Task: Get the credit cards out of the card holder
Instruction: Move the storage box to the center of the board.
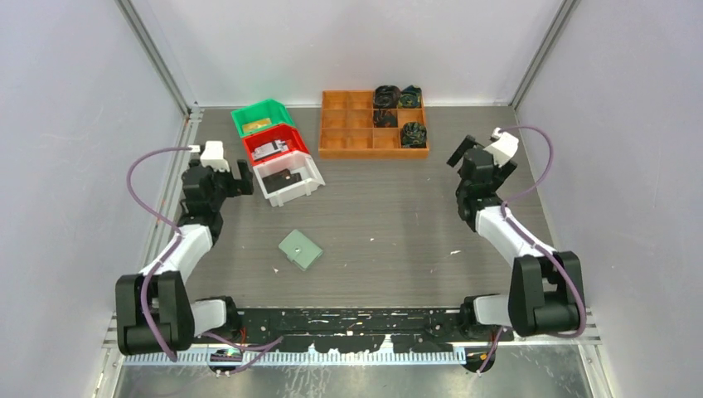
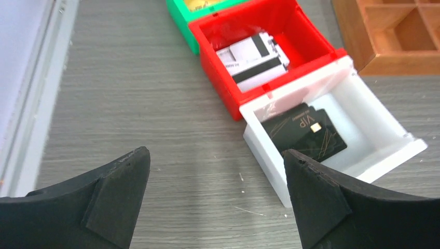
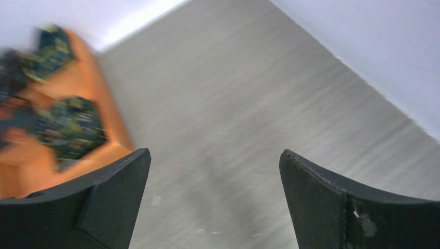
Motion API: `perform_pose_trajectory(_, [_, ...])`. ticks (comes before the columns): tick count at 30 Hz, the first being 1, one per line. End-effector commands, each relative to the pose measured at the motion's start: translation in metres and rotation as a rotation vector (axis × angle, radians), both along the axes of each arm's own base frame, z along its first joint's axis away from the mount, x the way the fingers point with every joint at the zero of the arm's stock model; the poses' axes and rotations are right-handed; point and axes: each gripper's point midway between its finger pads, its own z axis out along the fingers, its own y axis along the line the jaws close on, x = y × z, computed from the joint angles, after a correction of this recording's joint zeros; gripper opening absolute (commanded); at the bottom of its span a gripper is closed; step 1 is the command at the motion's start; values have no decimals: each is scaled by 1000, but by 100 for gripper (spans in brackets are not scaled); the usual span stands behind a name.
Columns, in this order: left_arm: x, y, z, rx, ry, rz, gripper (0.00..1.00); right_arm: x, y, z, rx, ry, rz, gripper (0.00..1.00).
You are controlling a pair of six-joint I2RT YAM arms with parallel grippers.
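Note:
The bins are angled to the back wall, so my left gripper next moves outward, lowers astride the red bin's side (image 2: pixel 220 66) facing the metal bar, then closes.
The card holder (image 1: pixel 300 249), a flat sage-green wallet, lies folded shut on the table between the two arms and appears in neither wrist view. Credit cards lie in the bins: black ones (image 2: pixel 306 129) in the white bin (image 2: pixel 270 150), silvery-white ones (image 2: pixel 254 57) in the red bin (image 2: pixel 218 78), and a gold-tan one (image 1: pixel 257 126) in the green bin (image 1: pixel 267 112). My left gripper (image 2: pixel 214 153) hovers open just left of the white bin, holding nothing. At the right side my right gripper (image 3: pixel 214 153) is open and empty over bare table.
An orange compartment tray (image 1: pixel 348 124) with dark fabric bundles (image 1: pixel 398 97) stands at the back, and it shows blurred at the left of the right wrist view. White walls and metal rails enclose the table on three sides.

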Motion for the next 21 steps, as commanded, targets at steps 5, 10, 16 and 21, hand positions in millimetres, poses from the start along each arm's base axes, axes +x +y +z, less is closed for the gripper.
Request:
perform_pose_trajectory(5, [-35,-4,24,-69,242,-85,100,-10,25,52,538,-266,-114,99])
perform_pose_trajectory(10, [-34,-2,46,-90,323,-78,100,3,86,52,466,-43,162,99])
perform_pose_trajectory(16, [-12,-4,39,-212,442,-29,100,-7,147,39,318,125,310,100])
perform_pose_trajectory(21, [17,-8,28,-274,497,28,100,-24,206,25,225,255,475,99])
